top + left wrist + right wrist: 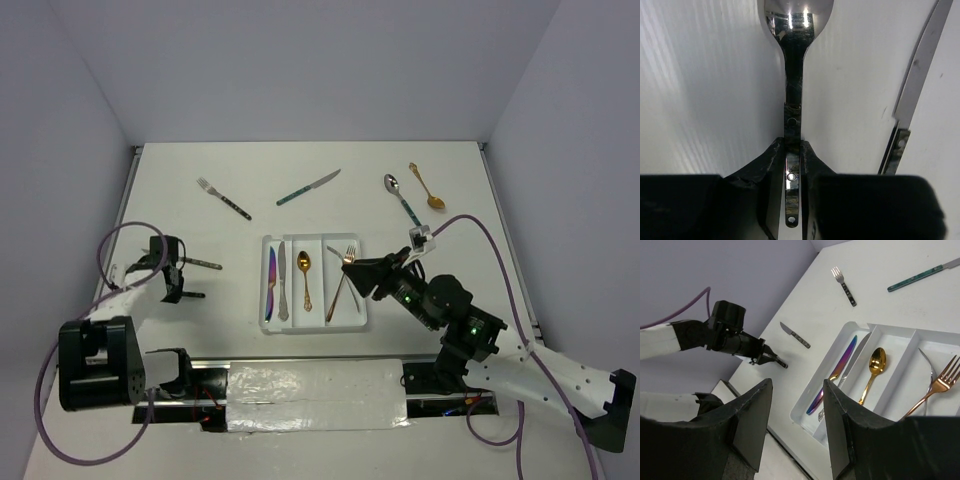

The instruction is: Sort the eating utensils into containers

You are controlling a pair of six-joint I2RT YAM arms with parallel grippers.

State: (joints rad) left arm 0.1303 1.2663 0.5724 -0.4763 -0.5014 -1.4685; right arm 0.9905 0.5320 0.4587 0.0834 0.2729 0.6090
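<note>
A gold spoon lies in the tray's middle section (311, 284), so my left gripper will rise, go right in the top view, lower and release there.
My left gripper (792, 142) is shut on the dark handle of a silver spoon (794, 75), at the table's left (172, 282); whether the spoon is off the table I cannot tell. A dark-handled knife (920, 65) lies just beside it (200, 263). The white tray (315, 324) holds an iridescent purple knife (270, 285) and a silver knife (283, 280) in its left compartment, a gold spoon (305, 275) in the middle, and a copper fork (343, 275) and a silver fork in the right. My right gripper (797, 410) is open and empty above the tray's near right (365, 272).
At the back of the table lie a dark-handled fork (223, 198), a teal-handled knife (308, 187), a teal-handled silver spoon (401, 197) and a gold spoon (428, 187). Grey walls close in the left, back and right. The arm bases stand at the near edge.
</note>
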